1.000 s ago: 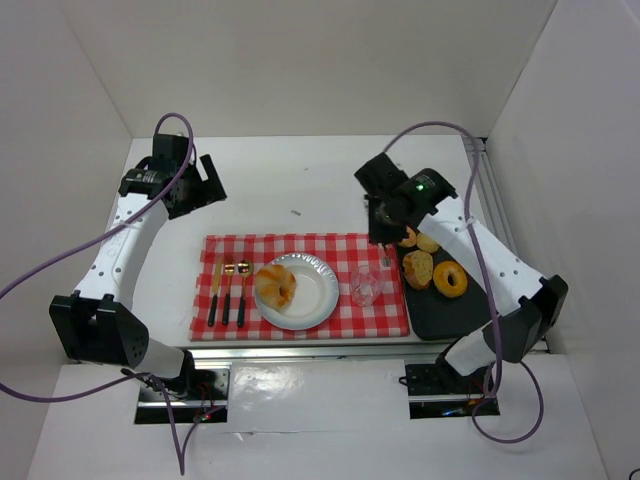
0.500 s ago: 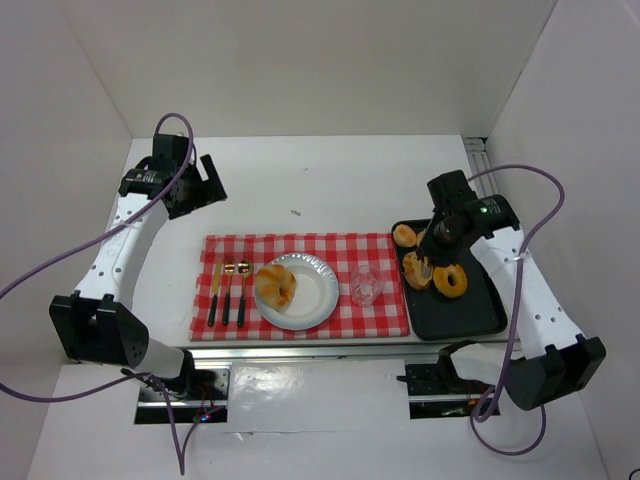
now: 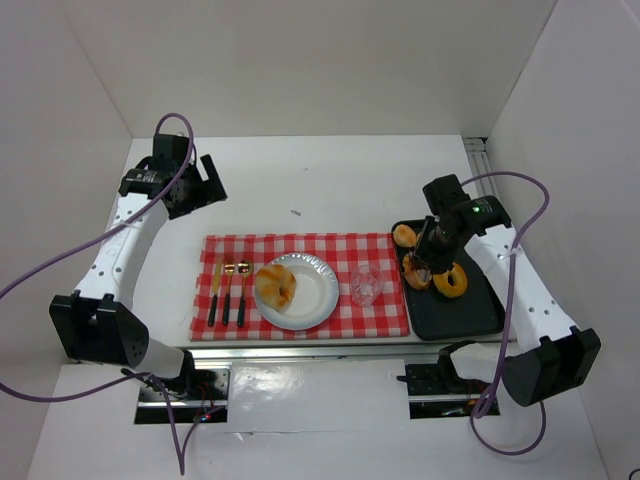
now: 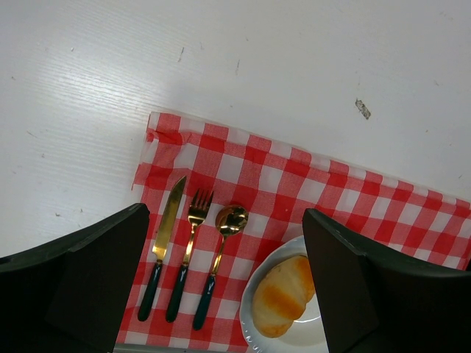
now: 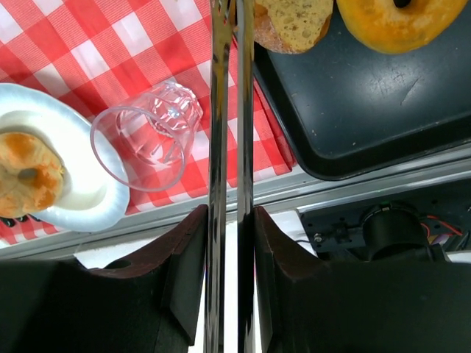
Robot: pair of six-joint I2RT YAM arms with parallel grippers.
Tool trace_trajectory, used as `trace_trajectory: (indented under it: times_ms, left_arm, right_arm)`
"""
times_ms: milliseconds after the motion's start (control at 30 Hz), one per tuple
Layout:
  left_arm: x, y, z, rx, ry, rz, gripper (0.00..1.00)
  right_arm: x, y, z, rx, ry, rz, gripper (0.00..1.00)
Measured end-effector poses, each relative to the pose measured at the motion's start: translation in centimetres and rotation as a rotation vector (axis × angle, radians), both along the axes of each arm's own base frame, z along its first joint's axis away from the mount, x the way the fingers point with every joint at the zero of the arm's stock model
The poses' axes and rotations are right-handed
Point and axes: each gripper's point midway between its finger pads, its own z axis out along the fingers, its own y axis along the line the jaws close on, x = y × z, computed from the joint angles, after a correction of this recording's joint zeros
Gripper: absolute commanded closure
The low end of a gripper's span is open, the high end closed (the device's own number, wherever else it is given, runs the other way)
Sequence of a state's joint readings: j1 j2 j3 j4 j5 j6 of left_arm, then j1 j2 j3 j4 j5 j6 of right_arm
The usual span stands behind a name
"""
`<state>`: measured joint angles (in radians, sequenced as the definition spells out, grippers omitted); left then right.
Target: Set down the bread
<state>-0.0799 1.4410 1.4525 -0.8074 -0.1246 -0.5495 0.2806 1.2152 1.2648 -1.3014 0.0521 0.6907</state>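
Observation:
I should next lift my right gripper, carry the slice over the plate's side by the glass, lower it and release it, because the roll [image 3: 275,286] leaves that side bare.
One bread, a puffy golden roll [image 3: 275,286], lies on the left part of the white plate [image 3: 316,299]; it also shows in the left wrist view [image 4: 283,298]. The other bread, a flat toasted slice [image 3: 417,272], lies on the black tray [image 3: 470,315]. My right gripper [image 3: 433,250] hovers over that slice, shut on metal tongs [image 5: 231,147]. The two tong arms stand a narrow gap apart and reach the slice's [image 5: 294,22] left edge; their tips are cut off. My left gripper [image 3: 197,185] hangs open and empty at the back left, its fingers [image 4: 73,279] wide apart.
An orange doughnut [image 3: 450,282] and a small bun [image 3: 404,236] share the tray. A clear glass [image 3: 364,288] stands on the red checked cloth [image 3: 380,320] just left of the tray. Knife, fork and spoon [image 3: 228,290] lie left of the plate.
My right arm has swung from the tray's back left corner to the right, then settled slightly left and lower over the toasted slice. The left arm has not moved.

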Motion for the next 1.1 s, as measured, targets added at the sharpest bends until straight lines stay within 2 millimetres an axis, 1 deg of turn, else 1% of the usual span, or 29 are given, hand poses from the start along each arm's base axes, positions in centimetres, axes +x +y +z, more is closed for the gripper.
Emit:
trace_trajectory:
  times_ms: [33, 67, 267, 367, 433, 667, 833, 867, 900, 967, 1000, 1100]
  left_arm:
    - [0.0, 0.0, 0.0, 0.0, 0.001, 0.0, 0.01]
    - [0.0, 0.0, -0.1, 0.0, 0.003, 0.0, 0.01]
    - [0.2, 0.0, -0.4, 0.001, 0.012, 0.0, 0.01]
    - [0.2, 0.0, -0.6, 0.001, 0.016, 0.0, 0.01]
    - [0.2, 0.0, -0.6, 0.001, 0.018, 0.0, 0.01]
    - [0.3, 0.0, -0.8, 0.002, 0.024, 0.0, 0.01]
    - [0.3, 0.0, -1.0, 0.002, 0.029, 0.0, 0.01]
    - [0.3, 0.0, -1.0, 0.002, 0.029, 0.0, 0.01]
    - [0.3, 0.0, -1.0, 0.002, 0.029, 0.0, 0.01]
    - [0.3, 0.0, -1.0, 0.002, 0.029, 0.0, 0.01]
    - [0.3, 0.0, -1.0, 0.002, 0.029, 0.0, 0.01]
    - [0.3, 0.0, -1.0, 0.002, 0.029, 0.0, 0.01]
  right_arm:
    - [0.0, 0.0, 0.0, 0.002, 0.001, 0.002, 0.64]
    - [0.0, 0.1, 0.0, 0.003, 0.003, 0.004, 0.61]
    - [0.0, -0.1, -0.2, -0.001, 0.006, 0.004, 0.57]
    - [-0.2, -0.2, -0.7, -0.006, 0.017, 0.004, 0.57]
    - [-0.4, -0.3, -1.0, -0.01, 0.028, 0.003, 0.54]
    - [-0.2, -0.8, -1.4, -0.044, 0.037, 0.002, 0.54]
    - [-0.2, -1.2, -1.8, -0.072, 0.048, 0.013, 0.67]
    - [-0.2, -1.3, -1.9, -0.075, 0.05, 0.014, 0.72]
    - [-0.2, -1.3, -1.9, -0.078, 0.051, 0.016, 0.72]
    - [-0.3, -1.4, -2.0, -0.082, 0.052, 0.022, 0.76]
    - [-0.3, -1.4, -2.0, -0.082, 0.052, 0.024, 0.8]
    - [-0.3, -1.4, -2.0, -0.084, 0.052, 0.028, 0.88]
